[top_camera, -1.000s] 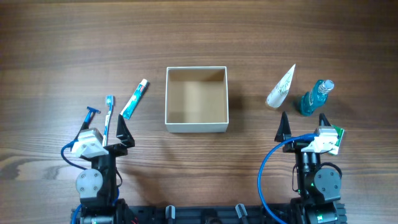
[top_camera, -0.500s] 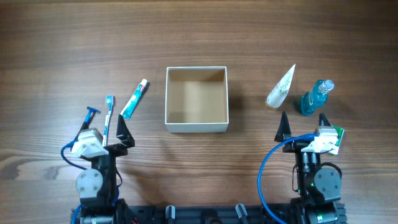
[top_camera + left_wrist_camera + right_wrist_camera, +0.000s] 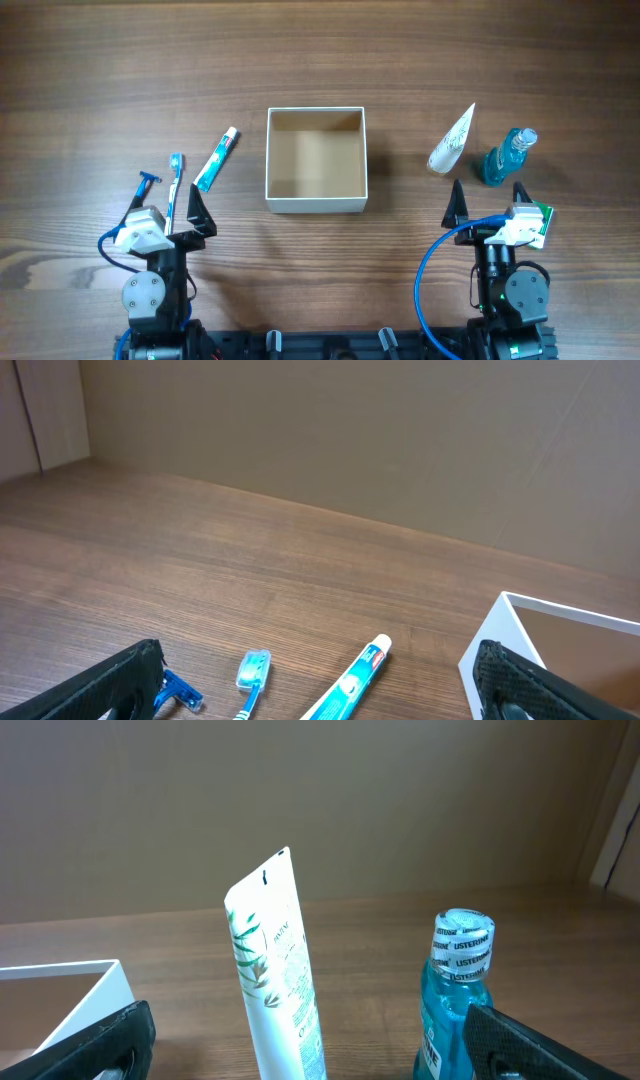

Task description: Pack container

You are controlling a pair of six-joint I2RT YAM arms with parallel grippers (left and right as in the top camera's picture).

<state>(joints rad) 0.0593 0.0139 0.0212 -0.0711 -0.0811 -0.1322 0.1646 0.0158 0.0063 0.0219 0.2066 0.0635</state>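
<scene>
My right gripper lifts outward next, tilts to point down and lowers over the white tube's flat top end (image 3: pixel 469 115) (image 3: pixel 264 884), since the tube stands upright.
The container (image 3: pixel 316 203), a square open box with white walls and tan inside, sits mid-table; its corner shows in the left wrist view (image 3: pixel 520 622) and the right wrist view (image 3: pixel 85 992). Left of it lie a toothpaste tube (image 3: pixel 217 159), a toothbrush (image 3: pixel 175 182) and a blue razor (image 3: pixel 146 182), also in the left wrist view: tube (image 3: pixel 350 682), brush (image 3: pixel 252 672), razor (image 3: pixel 180 693). Right of it are a white tube (image 3: pixel 452 139) and a blue mouthwash bottle (image 3: pixel 507 155). My left gripper (image 3: pixel 166 205) and right gripper (image 3: pixel 489 200) are open and empty, near the front edge.
The wooden table (image 3: pixel 320 60) stretches bare behind the objects. In the right wrist view the white tube (image 3: pixel 275 970) and mouthwash bottle (image 3: pixel 455 1000) stand between my open fingers' line of sight. A plain wall rises behind the table.
</scene>
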